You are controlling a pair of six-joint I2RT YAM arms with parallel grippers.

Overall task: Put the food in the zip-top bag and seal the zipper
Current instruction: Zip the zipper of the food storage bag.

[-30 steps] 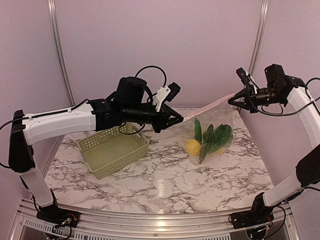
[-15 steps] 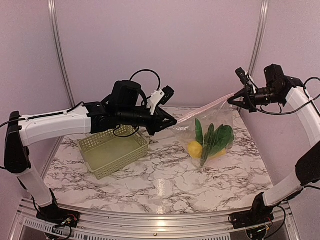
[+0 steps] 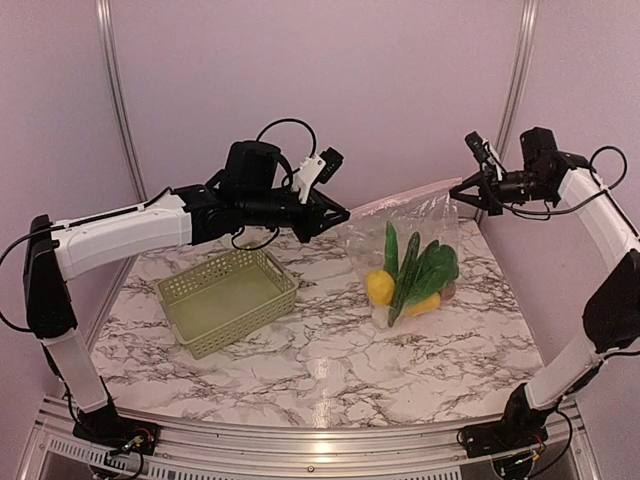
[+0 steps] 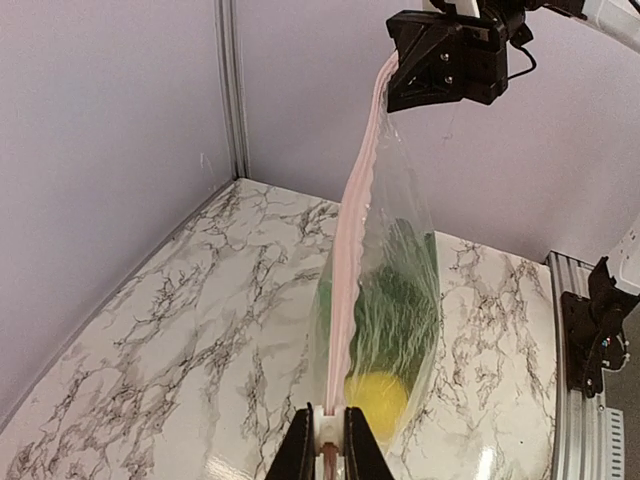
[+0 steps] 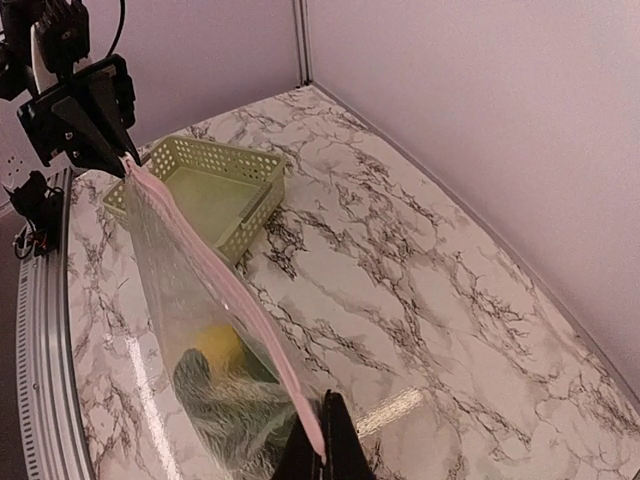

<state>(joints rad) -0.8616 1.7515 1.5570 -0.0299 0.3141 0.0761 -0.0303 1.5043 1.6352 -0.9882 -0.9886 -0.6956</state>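
Note:
Next, my left gripper brings the bag down to the marble table (image 3: 384, 322) beside the basket, since the slider is at the zipper's end with food inside.
The clear zip-top bag (image 3: 405, 245) hangs stretched between my two grippers above the marble table. Its pink zipper (image 3: 400, 199) runs nearly level from the left gripper (image 3: 345, 213) to the right gripper (image 3: 457, 191). The left gripper (image 4: 329, 447) is shut on the white slider at one end of the zipper (image 4: 355, 200). At the other end, the right gripper (image 5: 325, 445) is shut on the bag's corner by the zipper (image 5: 215, 275). The food lies inside: cucumber (image 3: 407, 268), bok choy (image 3: 437, 268), a lemon (image 3: 380, 287) and an orange-yellow fruit (image 3: 425, 304). Whether the bag's bottom touches the table I cannot tell.
A light green perforated basket (image 3: 228, 300) stands on the table (image 3: 330, 370) to the left of the bag, under the left arm; it also shows as the basket (image 5: 200, 185) in the right wrist view. Purple walls close in the back and both sides.
Both grippers have moved toward the back with the bag. The left gripper has pulled back to the left and the zipper now runs flatter. The bag hangs more upright.

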